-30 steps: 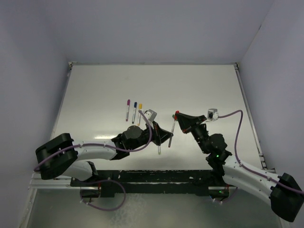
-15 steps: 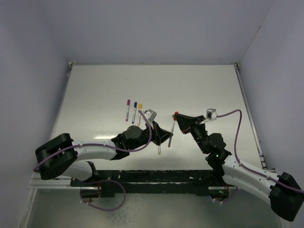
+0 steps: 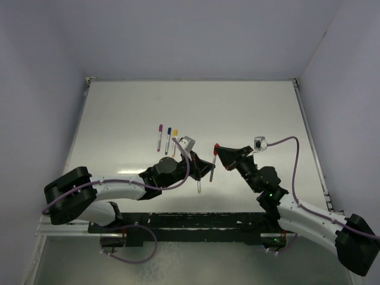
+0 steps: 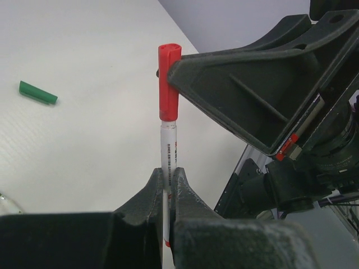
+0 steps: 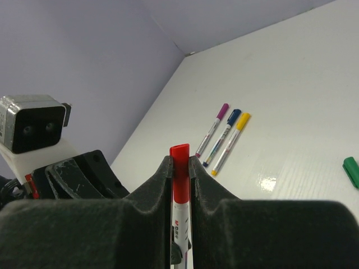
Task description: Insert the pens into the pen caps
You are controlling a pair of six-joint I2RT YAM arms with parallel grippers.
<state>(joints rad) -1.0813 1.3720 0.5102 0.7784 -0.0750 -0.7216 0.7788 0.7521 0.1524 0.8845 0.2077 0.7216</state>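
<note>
My left gripper holds the pen and the cap is on, so it needs to carry the pen outward and down and let go of it beside the yellow pen.
My left gripper [image 4: 167, 180] [image 3: 208, 168] is shut on a white pen [image 4: 169, 147] and holds it upright above the table. A red cap [image 4: 168, 84] sits on the pen's top end. My right gripper [image 5: 180, 166] [image 3: 218, 148] is shut on that red cap [image 5: 180, 175] from the right. A loose green cap [image 4: 38, 93] [image 5: 351, 170] lies on the table. Three capped pens lie side by side: purple [image 5: 213, 129] [image 3: 159, 136], blue [image 5: 223, 136] [image 3: 168, 136] and yellow [image 5: 231, 143] [image 3: 174, 140]. A fifth pen is not clearly in view.
The white table [image 3: 255, 113] has grey walls on three sides. The two arms meet near its front middle. The left arm's wrist camera [image 5: 33, 123] sits close to the right gripper.
My right gripper has moved a little left and nearer to the left gripper, carrying the red cap along the pen's top end. The left arm has barely moved.
</note>
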